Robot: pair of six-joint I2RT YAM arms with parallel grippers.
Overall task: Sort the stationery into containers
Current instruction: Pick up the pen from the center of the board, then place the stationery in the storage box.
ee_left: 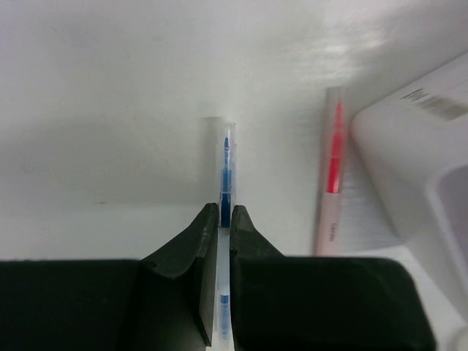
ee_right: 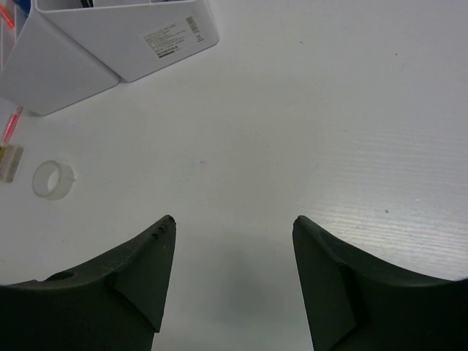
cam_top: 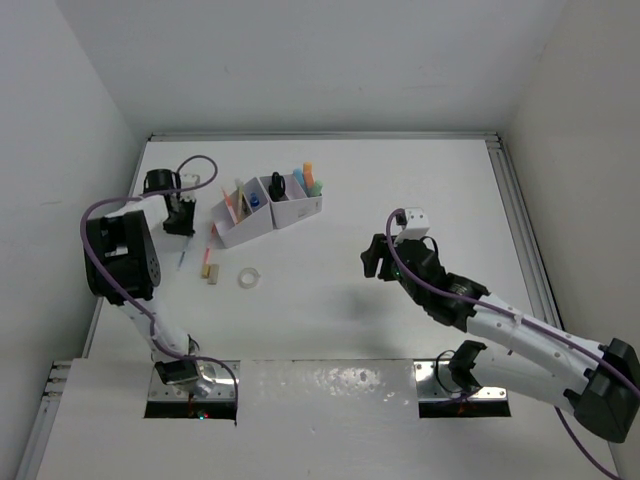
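Observation:
I will lift my left gripper toward the organiser, tilt the clear pen upright and lower it into the compartment [cam_top: 243, 206] beside the blue-capped bottle's, because coloured pens stand there.
My left gripper [cam_top: 180, 228] is at the table's left side, left of the lilac-white organiser [cam_top: 290, 212]. In the left wrist view it [ee_left: 225, 212] is shut on a clear pen with blue ink [ee_left: 226, 172], which points out past the fingertips, low over the table. The pen's blue end also shows in the top view [cam_top: 181, 262]. A pink pen [ee_left: 333, 175] lies beside the organiser [ee_left: 409, 146]. My right gripper [cam_top: 372, 258] [ee_right: 234, 223] is open and empty over bare table at centre right. A clear tape ring [cam_top: 249, 277] [ee_right: 54, 179] lies in front of the organiser [ee_right: 124, 51].
The organiser holds black-handled scissors [cam_top: 277, 185], a blue-capped bottle [cam_top: 255, 200] and several coloured pens [cam_top: 310, 178]. Small tan pieces [cam_top: 210, 270] [ee_right: 9, 162] lie left of the tape ring. White walls close in the table at left, back and right.

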